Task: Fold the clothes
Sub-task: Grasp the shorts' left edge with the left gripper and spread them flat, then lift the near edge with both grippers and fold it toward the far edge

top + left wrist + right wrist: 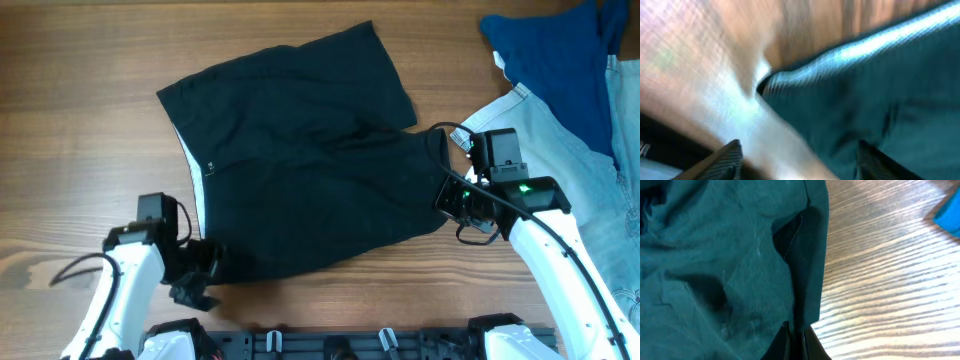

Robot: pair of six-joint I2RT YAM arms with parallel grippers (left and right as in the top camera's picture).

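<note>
The far leg (pixel 381 92) lies outward of my right gripper. I will lift that gripper with the hem, carry it outward and down onto that leg, and let go.
The black shorts (pixel 300 170) lie spread flat in the middle of the wooden table, with a strip of white lining showing along the waistband at the left. My left gripper (pixel 205 272) is at the shorts' near-left corner. In the blurred left wrist view its fingers (pixel 800 160) are apart, with the fabric corner (pixel 850 100) between and ahead of them, so it is open. My right gripper (pixel 442 196) is at the right edge of the near leg. In the right wrist view its fingers (pixel 796 340) are shut on the hem of the shorts (pixel 730 255).
A light-blue denim garment (pixel 565 150) lies at the right, close behind my right arm. A royal-blue cloth (pixel 550 45) lies on it at the far right corner, and its edge shows in the right wrist view (pixel 950 212). Bare wood (pixel 80 120) lies to the left.
</note>
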